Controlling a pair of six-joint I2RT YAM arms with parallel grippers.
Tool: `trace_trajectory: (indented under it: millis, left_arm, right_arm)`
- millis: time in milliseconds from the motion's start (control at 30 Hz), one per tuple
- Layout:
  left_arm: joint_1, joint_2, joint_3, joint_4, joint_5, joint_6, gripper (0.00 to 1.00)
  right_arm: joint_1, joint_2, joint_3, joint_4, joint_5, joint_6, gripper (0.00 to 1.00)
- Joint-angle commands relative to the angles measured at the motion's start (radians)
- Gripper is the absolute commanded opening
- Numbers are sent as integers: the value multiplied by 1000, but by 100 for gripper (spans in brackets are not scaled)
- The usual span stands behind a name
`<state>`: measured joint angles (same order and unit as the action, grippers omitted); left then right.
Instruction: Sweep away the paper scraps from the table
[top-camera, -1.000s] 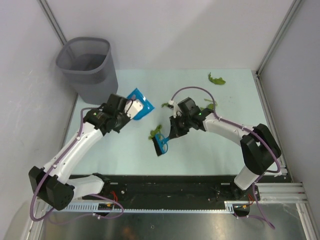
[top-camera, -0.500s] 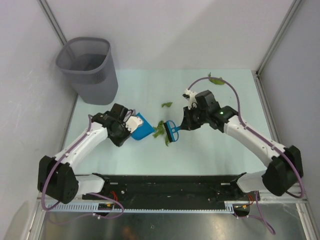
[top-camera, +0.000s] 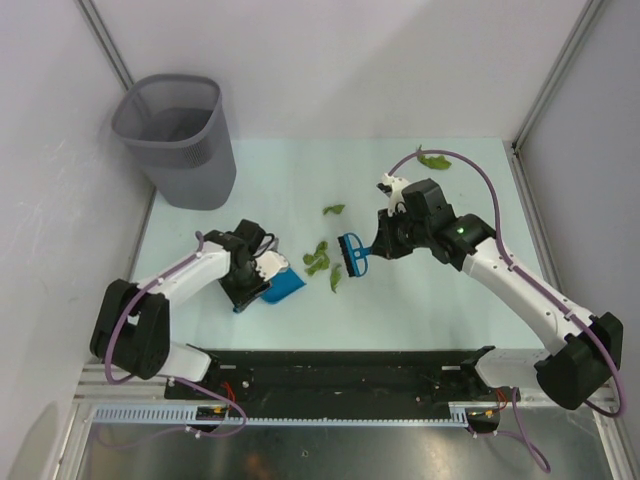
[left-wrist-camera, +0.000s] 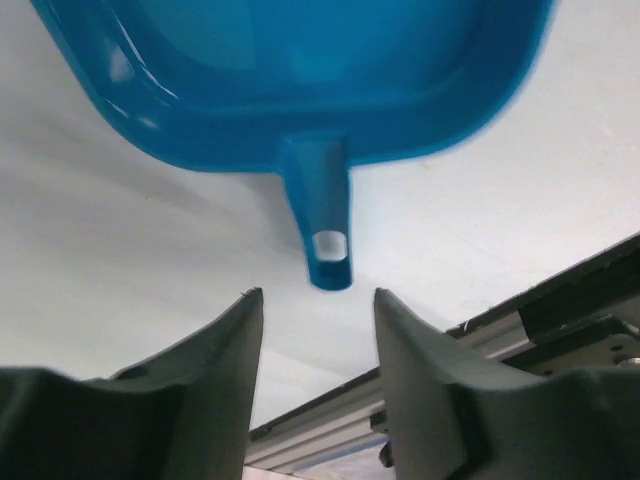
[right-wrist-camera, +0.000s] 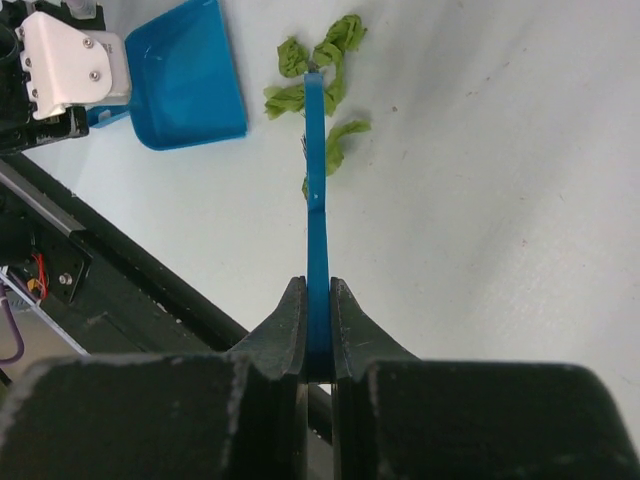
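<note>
My left gripper spreads wider next, then lowers around the dustpan handle (left-wrist-camera: 325, 230) near the pan.
Green paper scraps (top-camera: 318, 258) lie bunched mid-table, one scrap (top-camera: 335, 278) just below them, another (top-camera: 333, 209) further back and one (top-camera: 432, 159) at the far right. My right gripper (right-wrist-camera: 318, 296) is shut on the handle of the blue brush (top-camera: 352, 253), whose head stands just right of the bunch (right-wrist-camera: 300, 92). The blue dustpan (top-camera: 288, 285) rests on the pale table (top-camera: 450, 290), left of the scraps. My left gripper (left-wrist-camera: 318, 300) is open, and the dustpan handle (left-wrist-camera: 325, 230) ends just beyond its fingertips, apart from them.
A grey mesh wastebasket (top-camera: 180, 135) stands off the table's far left corner. The black rail (top-camera: 340, 365) with the arm bases runs along the near edge, close behind my left gripper. Grey walls close in the left, back and right sides.
My left gripper lowered the dustpan to the table near the front edge and opened off its handle. My right gripper carried the brush a little to the right of the scraps.
</note>
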<state>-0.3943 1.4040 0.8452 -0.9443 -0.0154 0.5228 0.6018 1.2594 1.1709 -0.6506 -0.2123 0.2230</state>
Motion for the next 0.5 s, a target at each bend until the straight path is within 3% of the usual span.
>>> trace_trajectory:
  millis: [0, 167, 267, 300, 467]
  left_arm:
    - [5, 6, -21, 96, 34, 48, 60]
    - [32, -49, -60, 167, 118, 103, 82]
    - [104, -141, -49, 190, 210, 92, 93]
    - [156, -172, -67, 202, 300, 91, 99]
    - [198, -381, -202, 239, 422, 180, 100]
  right_arm:
    - [-2, -18, 33, -12, 17, -16, 0]
    - [-2, -34, 33, -20, 16, -22, 0]
    - [0, -41, 32, -32, 16, -21, 0]
    - [0, -43, 33, -34, 16, -20, 0]
    - [15, -35, 33, -27, 13, -16, 0]
